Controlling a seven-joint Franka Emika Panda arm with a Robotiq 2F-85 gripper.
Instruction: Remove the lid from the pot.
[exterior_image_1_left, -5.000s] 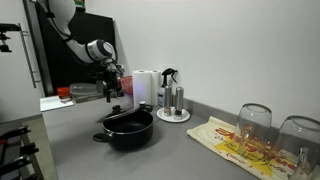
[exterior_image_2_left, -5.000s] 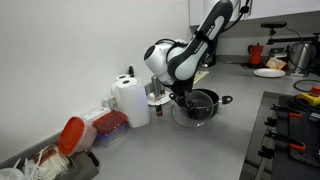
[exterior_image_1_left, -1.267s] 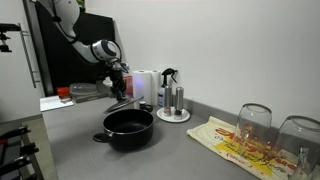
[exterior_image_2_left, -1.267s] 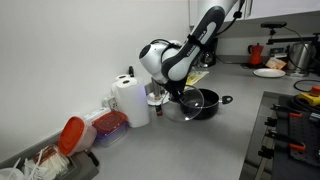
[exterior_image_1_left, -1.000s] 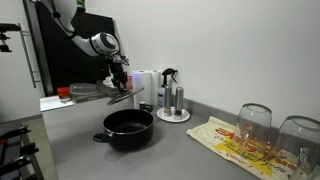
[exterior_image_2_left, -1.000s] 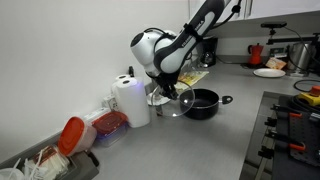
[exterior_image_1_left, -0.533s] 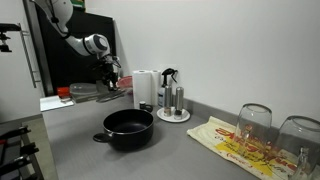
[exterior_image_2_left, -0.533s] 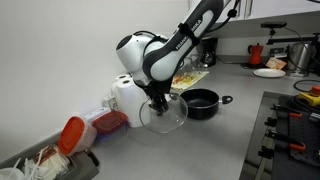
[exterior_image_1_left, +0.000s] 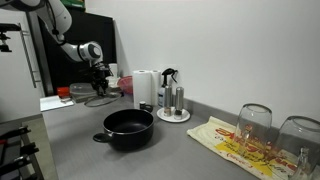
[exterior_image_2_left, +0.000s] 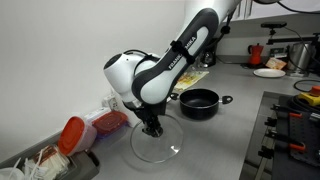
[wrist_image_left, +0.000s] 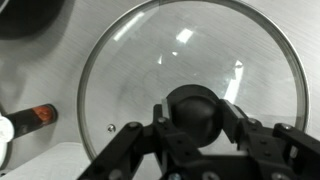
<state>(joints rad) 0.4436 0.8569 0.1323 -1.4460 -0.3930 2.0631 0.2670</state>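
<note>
I will next lower my gripper until the lid's rim rests on the bare grey counter, and then let go of the lid's knob. That counter shows below the lid, well away from the pot (exterior_image_1_left: 128, 128).
The black pot (exterior_image_1_left: 128, 128) stands uncovered on the grey counter, seen in both exterior views (exterior_image_2_left: 200, 101) and at the top left corner of the wrist view (wrist_image_left: 25, 15). The glass lid (exterior_image_2_left: 158, 143) with a metal rim hangs well away from the pot, low over the counter. My gripper (exterior_image_2_left: 152, 125) is shut on its black knob (wrist_image_left: 197, 118), one finger on each side. In an exterior view the gripper (exterior_image_1_left: 98, 78) holds the lid (exterior_image_1_left: 100, 99) near the back of the counter. Through the glass (wrist_image_left: 200, 50) I see the counter below.
A paper towel roll (exterior_image_1_left: 146, 88), shakers on a plate (exterior_image_1_left: 174, 103), a printed cloth (exterior_image_1_left: 235, 140) and two glasses (exterior_image_1_left: 255, 125) stand on the counter. A red-lidded container (exterior_image_2_left: 75, 135) lies near the lid. An equipment stand (exterior_image_2_left: 295, 125) borders the counter's edge.
The arm has carried the lid sideways away from the pot and lower toward the counter. The pot has stayed in place, uncovered.
</note>
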